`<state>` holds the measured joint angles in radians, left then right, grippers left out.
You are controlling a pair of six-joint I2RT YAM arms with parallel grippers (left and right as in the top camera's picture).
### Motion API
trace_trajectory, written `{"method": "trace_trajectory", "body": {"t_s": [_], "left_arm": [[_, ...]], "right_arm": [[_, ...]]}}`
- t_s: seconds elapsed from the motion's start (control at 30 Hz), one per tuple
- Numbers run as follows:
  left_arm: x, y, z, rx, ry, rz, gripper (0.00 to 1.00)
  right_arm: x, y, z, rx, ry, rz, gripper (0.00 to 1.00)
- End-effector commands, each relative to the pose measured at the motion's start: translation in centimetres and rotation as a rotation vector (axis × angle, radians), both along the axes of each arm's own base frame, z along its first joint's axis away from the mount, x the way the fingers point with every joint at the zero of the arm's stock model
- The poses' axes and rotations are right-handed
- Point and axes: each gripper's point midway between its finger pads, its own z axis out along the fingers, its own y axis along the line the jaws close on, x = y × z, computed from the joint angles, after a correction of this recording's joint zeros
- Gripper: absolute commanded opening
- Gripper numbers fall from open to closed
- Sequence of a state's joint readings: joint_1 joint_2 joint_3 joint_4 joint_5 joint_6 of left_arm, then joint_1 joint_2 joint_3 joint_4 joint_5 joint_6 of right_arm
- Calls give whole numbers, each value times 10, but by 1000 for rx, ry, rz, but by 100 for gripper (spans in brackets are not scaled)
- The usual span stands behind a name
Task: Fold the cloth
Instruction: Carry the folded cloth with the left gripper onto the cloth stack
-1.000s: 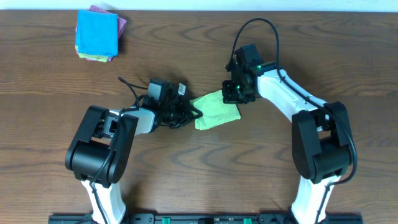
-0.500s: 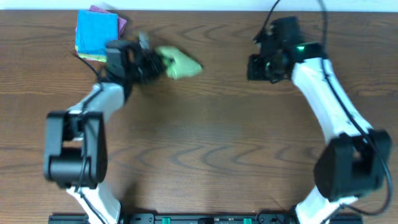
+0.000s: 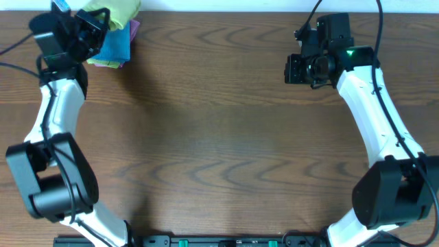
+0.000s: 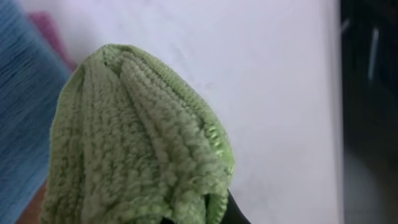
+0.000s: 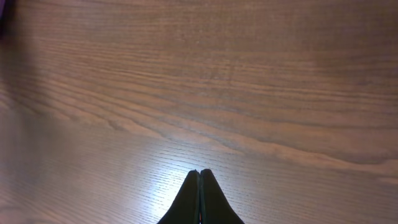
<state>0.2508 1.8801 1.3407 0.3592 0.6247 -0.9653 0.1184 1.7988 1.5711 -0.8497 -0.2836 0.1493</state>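
Observation:
The robot's left hand has to lower the lime-green cloth (image 3: pixel 122 9) onto the bright blue cloth (image 3: pixel 119 45) next and let go of it there, because that stack is just below the gripper.
The lime-green cloth (image 3: pixel 122 9) hangs bunched at the table's far left corner, over the stacked cloths there. My left gripper (image 3: pixel 98 20) is shut on it. In the left wrist view the cloth (image 4: pixel 137 143) fills the lower left in a rounded fold and hides the fingertips almost wholly. My right gripper (image 3: pixel 295 69) hovers over bare wood at the far right. Its fingers are pressed together with nothing between them, as the right wrist view of the gripper (image 5: pixel 199 172) shows.
A bright blue cloth (image 3: pixel 113 45) lies on a pink-purple one (image 3: pixel 134 28) at the far left corner, right under the held cloth. A white surface (image 4: pixel 273 74) runs beyond the far edge of the wooden table (image 3: pixel 219 137).
My left gripper carried the green cloth from mid-table to the far left corner, above the stacked cloths. The right gripper let go, drew back to the far right and stays shut.

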Motion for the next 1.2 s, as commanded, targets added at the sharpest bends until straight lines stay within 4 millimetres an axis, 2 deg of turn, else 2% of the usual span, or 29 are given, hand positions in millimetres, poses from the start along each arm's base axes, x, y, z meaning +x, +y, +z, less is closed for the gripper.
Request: {"method": "trace_trajectory", "body": {"t_s": [0.0, 0.17, 0.27, 0.4, 0.57, 0.63, 0.8, 0.83, 0.87, 0.9, 0.93, 1.17], "left_arm": [[7, 9, -9, 7, -3, 47, 6], [13, 37, 0, 84, -59, 152, 6], [15, 51, -2, 103, -59, 183, 6], [27, 50, -13, 104, -58, 127, 6], [38, 52, -35, 120, -19, 105, 6], [36, 56, -43, 114, 8, 111, 6], [24, 64, -77, 122, 151, 131, 6], [22, 65, -80, 130, 166, 132, 13], [21, 65, -83, 131, 179, 136, 36], [20, 66, -85, 130, 190, 140, 71], [20, 66, -87, 129, 195, 140, 96], [13, 73, -95, 115, 241, 150, 96]], "right_arm": [[2, -4, 2, -9, -11, 4, 1], [2, -4, 2, -9, -13, 4, 1], [3, -4, 2, -9, -14, 4, 1], [4, -4, 3, -8, -20, 4, 1], [4, -4, 3, -8, -20, 5, 1], [4, -4, 3, -8, -21, 5, 1], [8, -3, 6, -5, -43, 4, 1], [9, -3, 6, -5, -46, 4, 2], [10, -3, 7, -4, -49, 4, 1], [10, -3, 7, -4, -50, 4, 1], [10, -3, 7, -4, -50, 4, 1], [7, -2, 5, -5, -38, 6, 1]]}}
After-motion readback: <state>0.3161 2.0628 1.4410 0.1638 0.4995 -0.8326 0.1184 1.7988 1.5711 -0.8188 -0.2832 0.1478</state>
